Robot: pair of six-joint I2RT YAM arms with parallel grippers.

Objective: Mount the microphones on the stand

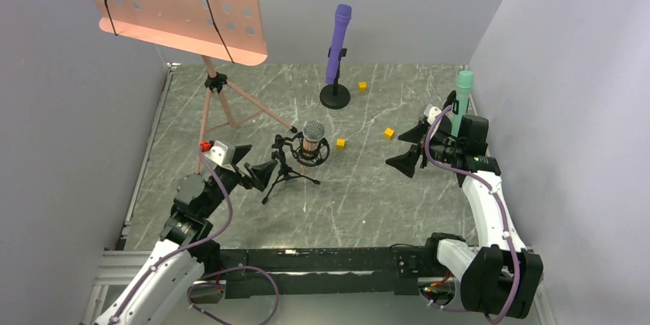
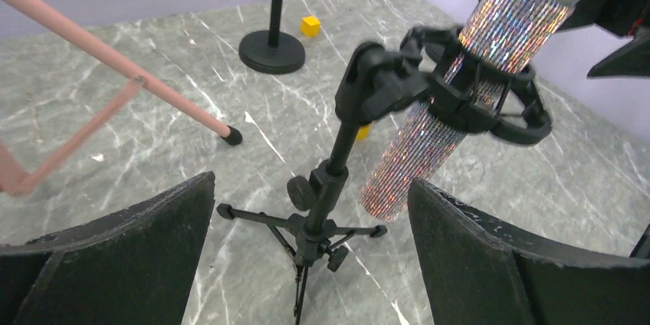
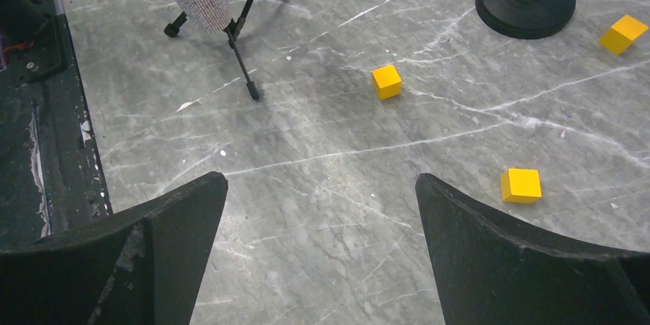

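Observation:
My left gripper is open, and the black tripod stand's thin post (image 1: 282,157) (image 2: 343,147) is just beyond its fingers, so next it will move toward the right in the top view, onto that post.
The purple microphone (image 1: 338,41) stands clipped on a round-base stand (image 1: 335,96) at the back. The glittery copper microphone (image 1: 312,139) sits tilted in the ring mount of a small black tripod stand (image 1: 287,172) mid-table. In the left wrist view it (image 2: 460,87) passes through the ring (image 2: 529,122), with the tripod (image 2: 322,210) just ahead. My left gripper (image 1: 253,165) (image 2: 312,183) is open, just left of the tripod and holding nothing. The mint green microphone (image 1: 461,103) stands upright behind my right arm, its support hidden. My right gripper (image 1: 410,149) (image 3: 322,177) is open over bare table.
A pink music stand (image 1: 176,3) with splayed legs (image 1: 222,103) fills the back left. Three yellow cubes (image 3: 386,81) (image 3: 520,185) (image 3: 625,34) lie between the stands. Grey walls close in on three sides, and a black rail (image 1: 306,264) runs along the near edge.

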